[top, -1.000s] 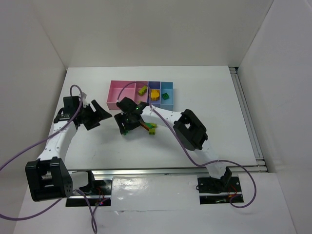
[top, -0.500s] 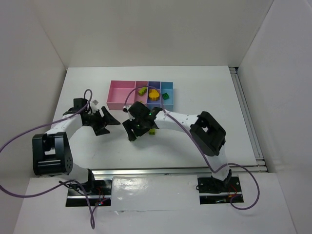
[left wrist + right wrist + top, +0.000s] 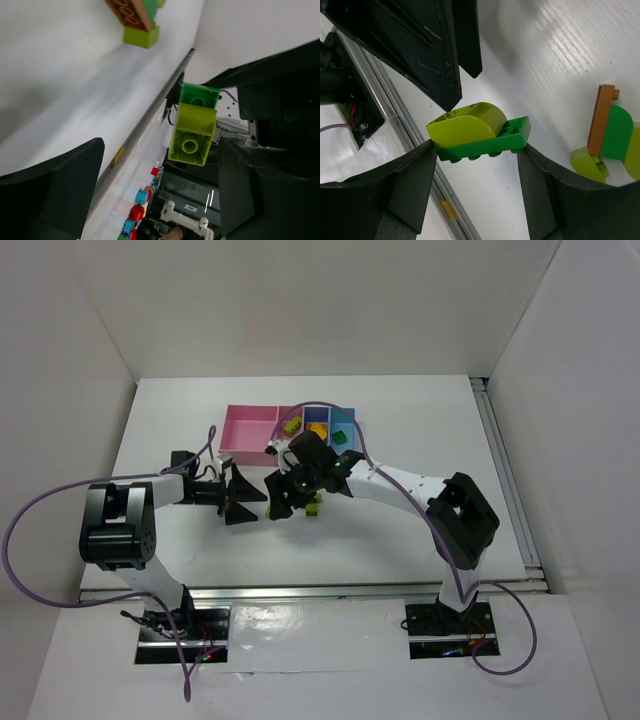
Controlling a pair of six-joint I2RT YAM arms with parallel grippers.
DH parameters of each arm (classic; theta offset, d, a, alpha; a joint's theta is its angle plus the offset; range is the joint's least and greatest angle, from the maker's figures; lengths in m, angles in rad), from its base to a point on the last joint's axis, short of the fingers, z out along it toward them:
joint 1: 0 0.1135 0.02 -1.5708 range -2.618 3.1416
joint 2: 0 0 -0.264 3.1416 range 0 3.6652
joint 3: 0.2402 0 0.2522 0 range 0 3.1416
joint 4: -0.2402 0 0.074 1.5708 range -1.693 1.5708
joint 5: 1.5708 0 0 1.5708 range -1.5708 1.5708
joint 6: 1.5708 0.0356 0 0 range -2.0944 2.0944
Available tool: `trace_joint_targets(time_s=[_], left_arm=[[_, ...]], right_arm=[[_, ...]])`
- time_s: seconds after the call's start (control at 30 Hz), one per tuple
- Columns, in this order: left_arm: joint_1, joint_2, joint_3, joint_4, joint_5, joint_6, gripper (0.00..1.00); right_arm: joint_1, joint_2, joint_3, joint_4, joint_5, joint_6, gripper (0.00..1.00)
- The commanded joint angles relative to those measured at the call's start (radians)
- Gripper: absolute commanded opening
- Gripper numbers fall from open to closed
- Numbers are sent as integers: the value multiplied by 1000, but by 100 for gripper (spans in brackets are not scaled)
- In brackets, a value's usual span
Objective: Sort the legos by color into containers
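Note:
Next, my left gripper needs to slide toward the right gripper and close around the rounded yellow-green lego, since that lego lies to its right in the top view.
My right gripper (image 3: pixel 477 146) is shut on a flat green lego with a rounded yellow-green lego (image 3: pixel 470 125) stuck on top, held above the table. In the top view it (image 3: pixel 281 498) is just in front of the containers (image 3: pixel 245 432). My left gripper (image 3: pixel 243 502) is open and empty, its fingers (image 3: pixel 437 50) facing the held pair (image 3: pixel 192 125) from close by. A red-brown, green and yellow-green lego cluster (image 3: pixel 606 132) lies on the table beside the right gripper (image 3: pixel 314 504). The bins hold a yellow-green lego (image 3: pixel 291 424), an orange-yellow one (image 3: pixel 318 429) and a green one (image 3: pixel 341 437).
The right arm (image 3: pixel 400 485) reaches across the table middle and covers part of the bins' front. The metal rail (image 3: pixel 330 588) runs along the near table edge. White walls close in the left, back and right sides.
My left gripper has swung right across the table until it faces the right gripper. My right gripper has shifted right and a little toward the bins with the green pair.

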Motion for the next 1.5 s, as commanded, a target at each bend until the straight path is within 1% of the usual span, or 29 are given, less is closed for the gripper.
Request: trace_joint_targets(time_s=[0.0, 0.13, 0.2, 0.23, 0.3, 0.47, 0.57, 0.6, 0.7, 0.73, 0.8, 0.83, 0.87, 0.9, 0.93, 0.97, 1.0, 1.1, 1.13, 1.17, 1.2, 1.23, 1.27, 1.33, 1.4, 1.43, 1.47], left_arm=[[-5, -26, 8, 71, 153, 42, 93], [-14, -49, 8, 92, 170, 32, 90], [-24, -58, 8, 92, 179, 32, 85], [-24, -58, 8, 103, 179, 32, 81], [-49, -58, 8, 103, 179, 42, 77], [-102, -49, 37, 71, 164, 65, 77], [-128, -40, 48, 71, 153, 65, 70], [-128, -40, 48, 71, 153, 65, 62], [-128, -31, 48, 83, 153, 45, 46], [-128, -30, 48, 83, 153, 45, 33], [-128, -30, 48, 95, 153, 36, 23], [-128, -30, 48, 114, 153, 10, 11], [-128, -30, 48, 114, 153, 0, 5], [-128, -30, 60, 114, 153, 0, 0], [-128, -30, 69, 123, 153, -9, 0], [-119, -30, 69, 123, 153, -9, 0], [-119, -30, 79, 123, 153, -21, 0], [-97, -30, 100, 123, 162, -30, 0], [-97, -30, 111, 123, 171, -30, 0], [-88, -30, 111, 134, 172, -40, 0], [-88, -41, 122, 134, 172, -40, 0], [-88, -41, 131, 155, 194, -40, 0], [-88, -53, 131, 175, 195, -65, 0], [-88, -63, 131, 218, 222, -93, 0], [-88, -73, 131, 295, 222, -139, 0], [-88, -73, 131, 321, 234, -155, 0], [-88, -86, 131, 347, 245, -185, 0]], right_arm=[[-4, -46, 0, 47, -65, -32, 29], [-13, -37, 0, 65, -100, -32, 29], [-13, -37, 0, 76, -100, -23, 29], [-13, -37, -10, 76, -100, -14, 29], [-13, -37, -10, 86, -100, -13, 29], [-22, -19, 0, 65, -100, -13, 29], [-22, -19, 0, 65, -111, -4, 29], [-22, -19, 0, 76, -111, -4, 29], [-31, -19, 0, 85, -120, 5, 29], [-31, -19, 0, 85, -120, 5, 29], [-31, -19, 0, 85, -120, 14, 29], [-31, -19, 0, 85, -120, 14, 29], [-40, -19, 0, 85, -120, 14, 32], [-41, -19, 0, 73, -120, 23, 40], [-54, -19, 0, 59, -120, 23, 63], [-54, -31, 10, 59, -131, 32, 69], [-71, -45, 10, 59, -131, 33, 72], [-132, -114, -19, 47, -144, 42, 71], [-158, -132, -53, 80, -164, 68, 70], [-216, -162, -76, 111, -242, 86, 66], [-246, -175, -102, 149, -291, 112, 64], [-276, -175, -151, 248, -342, 185, 64], [-319, -186, -170, 296, -426, 225, 63], [-330, -186, -170, 352, -465, 278, 63], [-330, -161, -155, 390, -525, 310, 67], [-330, -161, -155, 486, -557, 382, 71], [-340, -146, -155, 539, -603, 423, 74]])
